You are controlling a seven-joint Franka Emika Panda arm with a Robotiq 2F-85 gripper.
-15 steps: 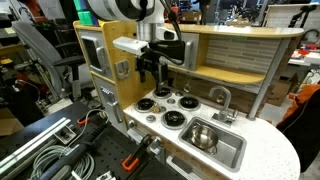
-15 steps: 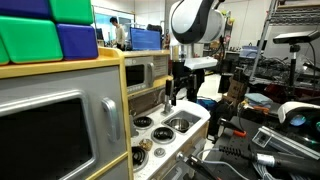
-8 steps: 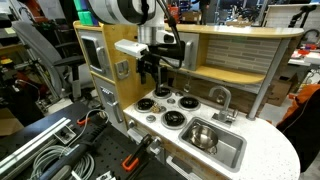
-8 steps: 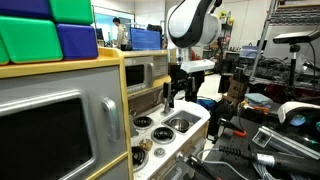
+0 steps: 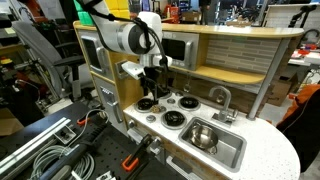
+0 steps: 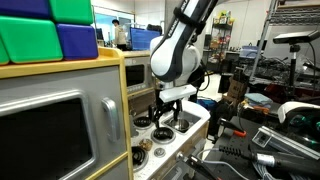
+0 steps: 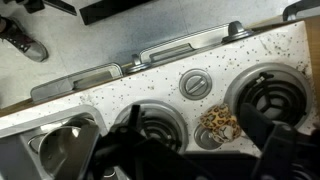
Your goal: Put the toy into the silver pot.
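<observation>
My gripper lowers and shifts toward the right in the wrist view next, until its fingers straddle the toy. The leopard-spotted toy lies below it, that way.
The toy is a small leopard-spotted figure. It lies on the speckled stovetop between two black burners. My gripper is open and well above the stove, with a dark finger on each side of the toy in the wrist view, where the toy shows nearer the right finger. The gripper also shows in both exterior views. The silver pot is round and shiny and sits inside the sink basin, to the side of the burners. Part of it shows at the lower left of the wrist view.
The toy kitchen has several burners, small knobs, a faucet and a grey sink basin. A microwave and wooden cabinet wall stand close beside the arm. Cables and clamps lie on the black table in front.
The arm has come partway down toward the stove but is still well above the stovetop, and the wrist has turned. The gripper is now above the toy. The toy and pot have not moved.
</observation>
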